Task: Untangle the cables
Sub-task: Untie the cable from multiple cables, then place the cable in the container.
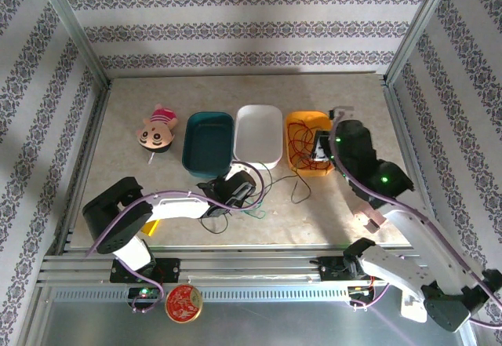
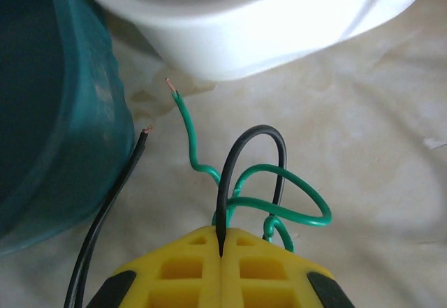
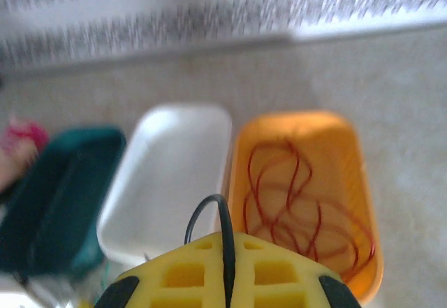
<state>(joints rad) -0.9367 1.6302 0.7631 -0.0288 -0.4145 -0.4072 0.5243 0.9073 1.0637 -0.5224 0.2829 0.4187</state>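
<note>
My right gripper carries the black cable over the white bin [image 1: 259, 132] [image 3: 167, 175] next, lowers and releases, since that bin stands empty while red cable fills the orange one.
My left gripper [image 2: 221, 252] is shut on a black cable [image 2: 230, 168], which arches up from between its yellow fingers. A green cable [image 2: 293, 182] loops around that black arch, its bare end pointing at the white bin. From above, the left gripper [image 1: 245, 191] lies low on the table in front of the bins, with green cable [image 1: 255, 214] beside it. My right gripper [image 3: 227, 242] is shut on a black cable [image 3: 202, 210] and hangs over the orange bin [image 3: 349, 182]. A curly red cable [image 3: 290, 182] lies inside that bin. From above, the right gripper [image 1: 321, 148] is at the bin's right side.
A teal bin [image 1: 208, 142], a white bin [image 1: 259, 134] and the orange bin [image 1: 306, 116] stand side by side mid-table. A pink plush toy [image 1: 155, 130] lies left of them. A second black cable end [image 2: 133, 165] runs along the teal bin's wall [image 2: 63, 147].
</note>
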